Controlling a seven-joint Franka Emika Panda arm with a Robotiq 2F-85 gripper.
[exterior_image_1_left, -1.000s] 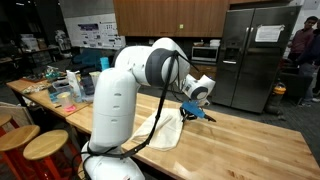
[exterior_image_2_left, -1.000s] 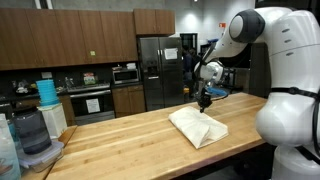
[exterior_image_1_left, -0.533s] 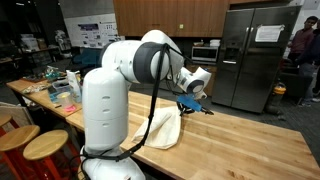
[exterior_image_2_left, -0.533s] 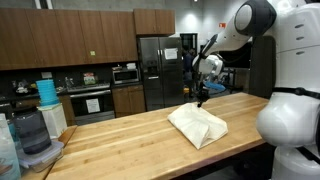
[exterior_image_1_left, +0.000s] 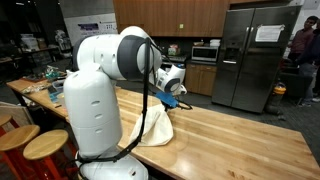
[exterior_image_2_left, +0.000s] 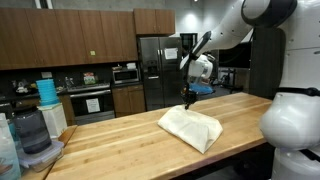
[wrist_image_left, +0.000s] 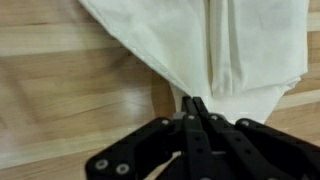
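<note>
The pinched corner, raised above the wood, goes toward the bottle end in my gripper next, down to the tabletop by the cloth's edge (exterior_image_2_left: 166, 130), and is then released.
A white cloth (wrist_image_left: 200, 40) lies on the wooden table, spread wide at the top of the wrist view and narrowing to a corner at my fingertips. My gripper (wrist_image_left: 193, 100) is shut on that corner, its black fingers pressed together. In both exterior views the cloth (exterior_image_1_left: 155, 128) (exterior_image_2_left: 192, 128) rises from the tabletop to the gripper (exterior_image_1_left: 178, 103) (exterior_image_2_left: 190, 100), which hangs a little above the wood near the table's far edge. The pinch point itself is hidden by the fingers.
The long butcher-block table (exterior_image_1_left: 240, 135) (exterior_image_2_left: 110, 145) stretches around the cloth. Bottles and clutter (exterior_image_1_left: 55, 85) crowd one end, with three stools (exterior_image_1_left: 45, 145) beside it. A blender and containers (exterior_image_2_left: 35, 130) stand at a corner. A steel fridge (exterior_image_1_left: 255, 55) stands behind.
The arm has swung sideways along the table, and the cloth has been dragged with it, its pinched corner lifted. The gripper stayed shut throughout.
</note>
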